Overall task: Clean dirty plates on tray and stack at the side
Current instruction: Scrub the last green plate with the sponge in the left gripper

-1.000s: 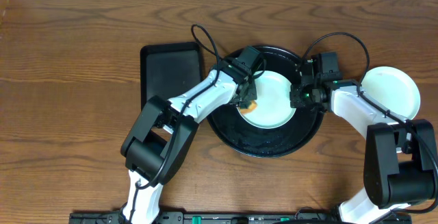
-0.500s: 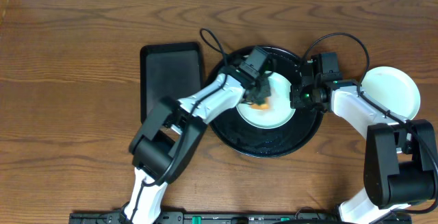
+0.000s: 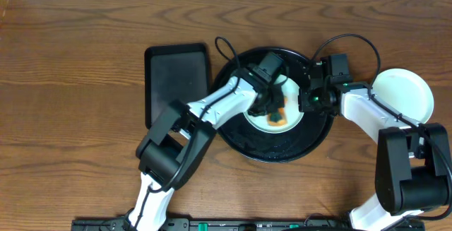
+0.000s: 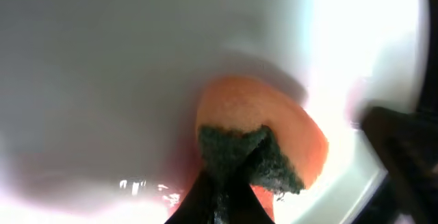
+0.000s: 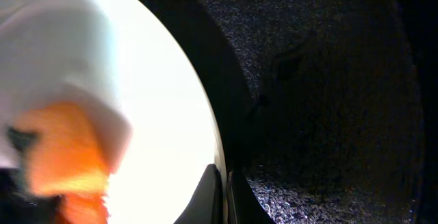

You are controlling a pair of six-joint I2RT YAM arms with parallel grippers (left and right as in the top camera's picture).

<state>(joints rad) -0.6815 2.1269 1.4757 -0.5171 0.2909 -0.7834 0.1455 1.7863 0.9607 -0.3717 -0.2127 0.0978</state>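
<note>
The left gripper needs to wipe toward the plate's edge, lift off, carry the sponge (image 3: 277,119) over the smaller rectangular tray and lower it there, because that tray is empty.
A pale mint plate (image 3: 292,95) lies in the round black tray (image 3: 272,146). My left gripper (image 3: 272,108) is shut on an orange sponge (image 3: 277,119) with a dark green scouring side and presses it on the plate's middle. In the left wrist view the sponge (image 4: 287,131) sits on the plate (image 4: 102,80) ahead of the fingertips (image 4: 226,200). My right gripper (image 3: 308,99) is shut on the plate's right rim. The right wrist view shows its fingers (image 5: 224,190) pinching the rim of the plate (image 5: 157,114) over the tray (image 5: 328,114). The plate's centre is hidden.
A pale plate (image 3: 402,94) lies on the table to the right of the round tray, by my right arm. A smaller rectangular black tray (image 3: 176,75) lies to the left of the round tray. The wooden table (image 3: 70,118) extends on all sides.
My left gripper has swept the sponge from the plate's left edge across to its middle and lower right. The right gripper and the plate have stayed put.
</note>
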